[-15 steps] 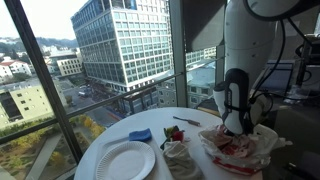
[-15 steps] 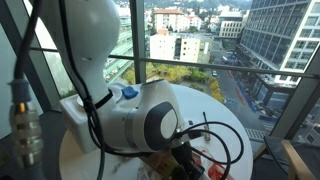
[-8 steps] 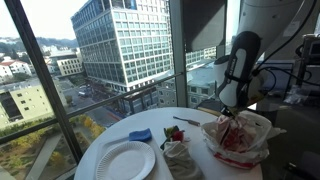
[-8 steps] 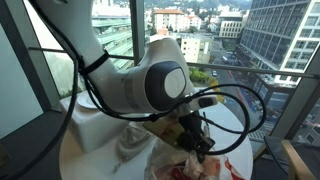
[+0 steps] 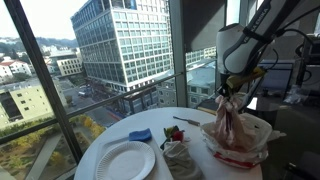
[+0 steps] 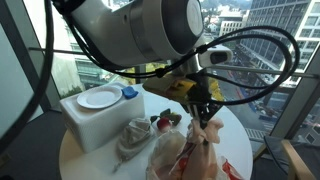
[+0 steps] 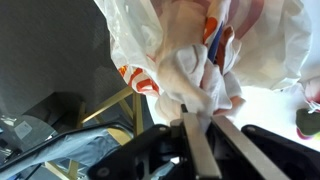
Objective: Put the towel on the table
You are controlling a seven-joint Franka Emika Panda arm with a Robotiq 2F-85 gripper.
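Observation:
The towel's end still reaches into the bag, so my gripper will next lift, swing, lower partway above the tabletop [image 5: 205,163] beside the beige cloth and release the towel.
My gripper [image 5: 228,96] is shut on the top of a pale pink towel with red markings [image 5: 228,126], which hangs from it over the right side of the round white table [image 5: 150,120]. The towel's lower end still reaches into a crumpled white plastic bag [image 5: 250,150] lying on the table. In the other exterior view the gripper [image 6: 205,112] holds the towel [image 6: 196,150] above the table [image 6: 236,132]. In the wrist view the fingers [image 7: 200,128] pinch the pale pink towel [image 7: 195,70], with the printed bag [image 7: 135,40] around it.
A white dinner plate [image 5: 125,160] lies at the table's front left and also shows in an exterior view [image 6: 100,98]. A blue object [image 5: 141,135], a small red item [image 5: 176,133] and a crumpled beige cloth [image 5: 180,160] lie mid-table. Window glass stands behind.
The gripper has risen from low in the bag to well above the table. It has drawn the towel up so that it now hangs stretched.

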